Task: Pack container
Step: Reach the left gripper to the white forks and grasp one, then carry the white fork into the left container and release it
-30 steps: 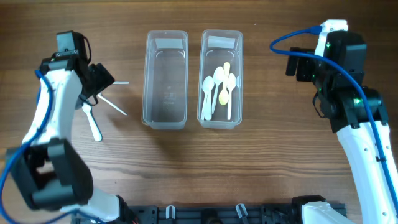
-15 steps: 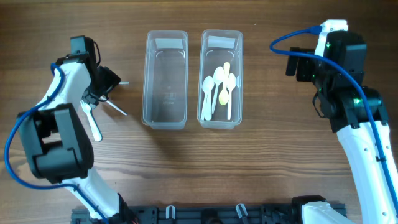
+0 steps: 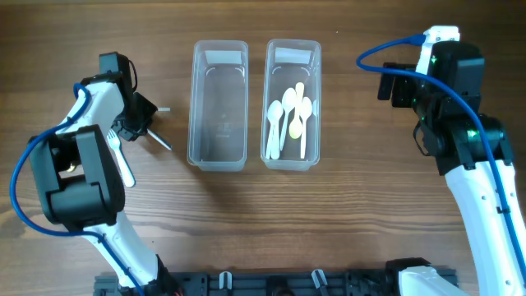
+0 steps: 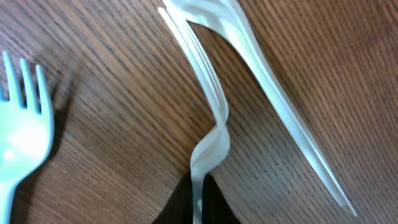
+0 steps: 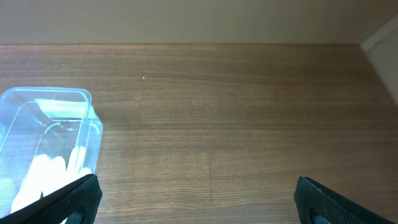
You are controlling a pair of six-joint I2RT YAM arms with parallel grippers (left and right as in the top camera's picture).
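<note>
I will next raise my left gripper and move it to the right in the overhead view, over the empty container (image 3: pixel 220 108), to release the fork, since the other container holds spoons.
Two clear plastic containers stand side by side in the overhead view: the left container (image 3: pixel 219 148) has nothing in it, and the right container (image 3: pixel 293 156) holds several white spoons (image 3: pixel 289 115). My left gripper (image 3: pixel 140 115) is down at the table left of them. In the left wrist view, my left gripper (image 4: pixel 199 190) is shut on the handle of a white plastic fork (image 4: pixel 208 124), which stands on edge. A second fork (image 4: pixel 273 93) lies just right of it and a third fork (image 4: pixel 25 134) to the left. My right gripper (image 5: pixel 199 202) hangs open over bare wood.
One loose fork (image 3: pixel 119 160) lies below my left gripper, with a handle (image 3: pixel 160 141) pointing toward the left container. The right arm (image 3: pixel 460 115) stands off to the right of the containers. Wood table (image 3: pixel 362 205) all around.
My left gripper has moved down to the forks and closed on one fork's handle. The right arm has not moved.
</note>
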